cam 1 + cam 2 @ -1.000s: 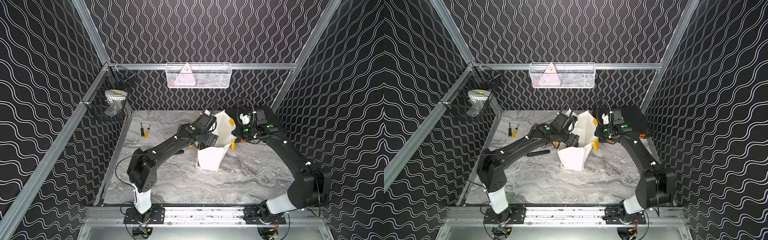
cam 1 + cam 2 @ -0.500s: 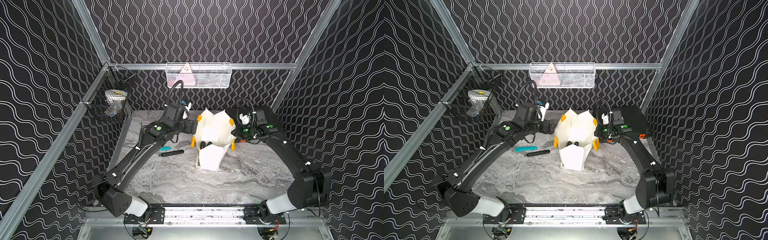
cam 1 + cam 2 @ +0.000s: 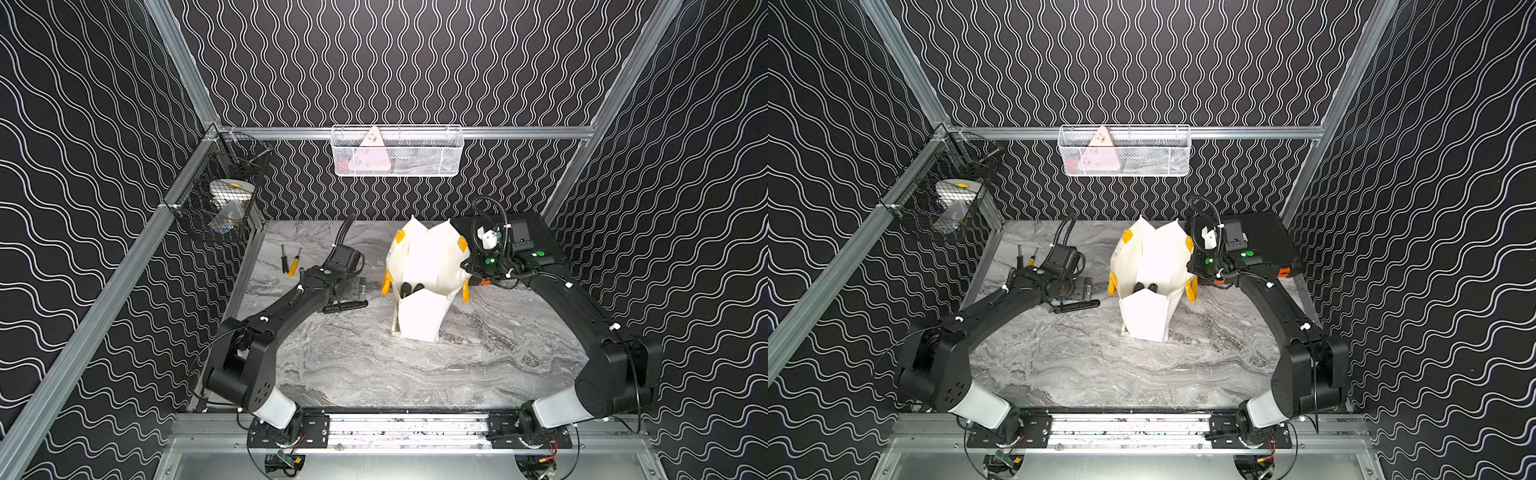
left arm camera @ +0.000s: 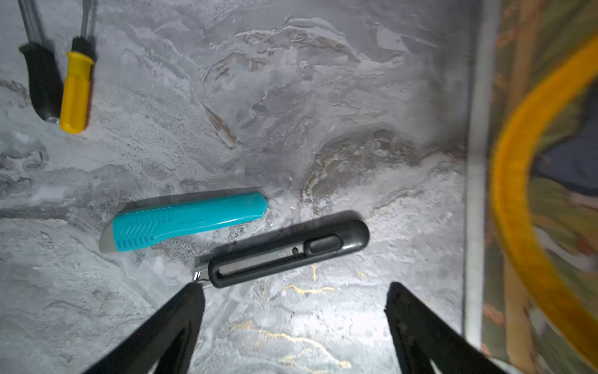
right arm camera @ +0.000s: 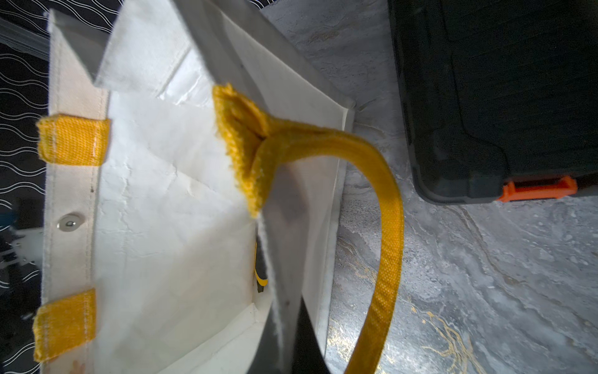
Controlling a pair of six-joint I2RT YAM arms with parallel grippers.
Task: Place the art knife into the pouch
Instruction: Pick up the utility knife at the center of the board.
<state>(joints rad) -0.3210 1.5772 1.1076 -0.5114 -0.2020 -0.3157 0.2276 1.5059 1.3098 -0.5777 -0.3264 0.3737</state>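
The knife lies stretched across the opening of the fingers, so I should next lower my left gripper over the grey knife's slider (image 4: 322,244) and swing the knife round between its fingers to close.
Two sliding-blade knives lie side by side on the marble table, a teal one (image 4: 184,221) and a dark grey one (image 4: 288,252); which is the art knife I cannot tell. My left gripper (image 4: 293,288) hangs open just above and short of the grey knife (image 3: 345,306), holding nothing. In both top views the teal knife is hidden under the left arm. The white pouch (image 3: 424,266) with yellow handles (image 5: 388,226) stands upright with its mouth open. My right gripper (image 5: 288,343) is shut on the pouch's right wall. Dark tool handles (image 3: 409,286) show inside the pouch.
A black and a yellow screwdriver (image 4: 76,94) lie at the far left of the table. The black hard case (image 3: 536,237) with an orange latch sits behind the right arm. A black wire basket (image 3: 220,208) and a white one (image 3: 395,151) hang on the walls.
My left arm has left the pouch's mouth, swung out to the left and come down over the two knives. The right gripper has kept its hold on the pouch.
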